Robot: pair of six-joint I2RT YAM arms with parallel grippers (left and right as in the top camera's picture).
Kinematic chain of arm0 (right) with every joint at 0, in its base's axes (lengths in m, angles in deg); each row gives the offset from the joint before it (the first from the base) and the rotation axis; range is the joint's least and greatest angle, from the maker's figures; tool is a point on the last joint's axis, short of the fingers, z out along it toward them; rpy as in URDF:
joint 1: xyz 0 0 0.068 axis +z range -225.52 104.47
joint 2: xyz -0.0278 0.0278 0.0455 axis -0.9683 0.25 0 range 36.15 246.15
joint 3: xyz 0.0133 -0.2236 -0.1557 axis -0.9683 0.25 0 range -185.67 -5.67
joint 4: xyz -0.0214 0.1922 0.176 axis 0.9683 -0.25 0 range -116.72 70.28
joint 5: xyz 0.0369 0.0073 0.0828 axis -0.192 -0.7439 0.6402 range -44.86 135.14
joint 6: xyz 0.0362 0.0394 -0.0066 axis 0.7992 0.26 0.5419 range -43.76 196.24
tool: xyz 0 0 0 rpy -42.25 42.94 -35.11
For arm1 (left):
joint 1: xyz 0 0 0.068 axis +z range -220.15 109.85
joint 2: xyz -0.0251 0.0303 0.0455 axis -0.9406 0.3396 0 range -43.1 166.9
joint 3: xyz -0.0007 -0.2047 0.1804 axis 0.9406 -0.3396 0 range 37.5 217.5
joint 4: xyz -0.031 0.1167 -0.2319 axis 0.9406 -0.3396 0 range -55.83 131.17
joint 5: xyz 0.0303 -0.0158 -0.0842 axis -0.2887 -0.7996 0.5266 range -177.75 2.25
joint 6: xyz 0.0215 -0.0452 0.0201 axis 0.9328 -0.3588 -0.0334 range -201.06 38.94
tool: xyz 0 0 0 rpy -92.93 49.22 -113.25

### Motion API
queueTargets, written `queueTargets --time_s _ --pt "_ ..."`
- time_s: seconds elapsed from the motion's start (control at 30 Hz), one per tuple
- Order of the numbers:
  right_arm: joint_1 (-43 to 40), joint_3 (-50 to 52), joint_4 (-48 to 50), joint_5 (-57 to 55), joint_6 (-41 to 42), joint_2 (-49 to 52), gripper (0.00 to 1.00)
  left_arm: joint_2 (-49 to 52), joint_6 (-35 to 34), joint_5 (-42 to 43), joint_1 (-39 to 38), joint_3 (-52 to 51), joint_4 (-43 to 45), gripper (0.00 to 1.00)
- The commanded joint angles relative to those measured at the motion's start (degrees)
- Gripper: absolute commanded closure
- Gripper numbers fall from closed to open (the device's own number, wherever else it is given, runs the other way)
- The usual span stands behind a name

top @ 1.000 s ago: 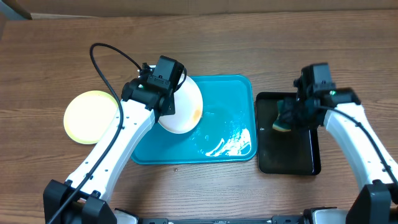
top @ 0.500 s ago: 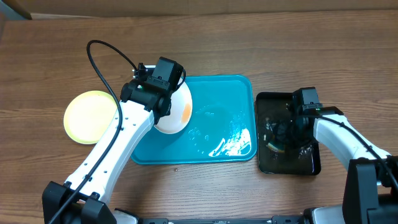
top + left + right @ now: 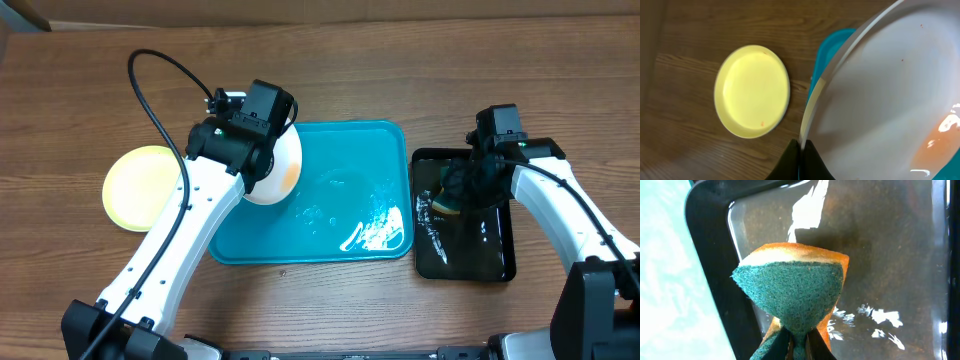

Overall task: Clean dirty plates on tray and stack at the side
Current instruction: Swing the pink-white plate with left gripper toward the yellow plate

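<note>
The green-and-orange sponge [image 3: 795, 292] should go down into the shallow water of the black tray below, and my right gripper should release it there.
My left gripper [image 3: 262, 168] is shut on the rim of a white plate [image 3: 281, 172] and holds it tilted over the left end of the turquoise tray [image 3: 360, 150]. The plate carries an orange-brown smear [image 3: 935, 142]; the jaws pinch its edge in the left wrist view [image 3: 801, 159]. A pale yellow-green plate [image 3: 140, 186] lies on the table left of the tray, also in the left wrist view [image 3: 752, 91]. My right gripper [image 3: 470, 190] is shut on a green-and-orange sponge [image 3: 795, 292] over the black tray [image 3: 495, 260]. A third plate is out of view.
The black tray [image 3: 710, 240] holds shallow water and stands right of the turquoise tray. Wet patches shine on the turquoise tray floor [image 3: 375, 232]. A black cable [image 3: 150, 80] loops above the left arm. The wooden table [image 3: 400, 60] stretches behind.
My left arm has drawn the white plate leftward, toward the tray's left end. My right gripper dipped the sponge into the black tray and has lifted it again.
</note>
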Motion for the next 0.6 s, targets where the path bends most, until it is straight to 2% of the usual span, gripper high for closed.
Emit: queueTargets --time_s 0.0,0.13,0.2,0.3,0.4,0.57 --pt "-0.1 2.0 0.9 -2.5 0.3 -0.8 0.96 -1.4 -0.7 -8.8 -1.2 1.7 -0.8 0.96" --pt "-0.1 7.8 7.3 -2.7 0.3 0.3 0.96 -1.4 -0.5 -16.5 -4.0 1.7 -0.9 0.96" --pt "-0.1 11.0 11.2 -2.2 0.6 1.2 0.89 -1.4 -0.5 -20.3 -5.7 1.7 -0.8 0.96" --pt "-0.1 14.4 15.5 -1.3 0.7 2.1 0.89 -1.4 -0.5 -25.6 -8.4 1.7 -0.3 0.96" --pt "-0.1 15.9 17.2 -1.4 0.7 2.2 0.89 -1.4 -0.2 -30.5 -10.9 1.7 0.3 0.96" --pt "-0.1 16.0 17.4 -1.4 0.6 2.2 0.89 -1.4 2.6 -34.0 -13.9 1.7 2.6 0.96"
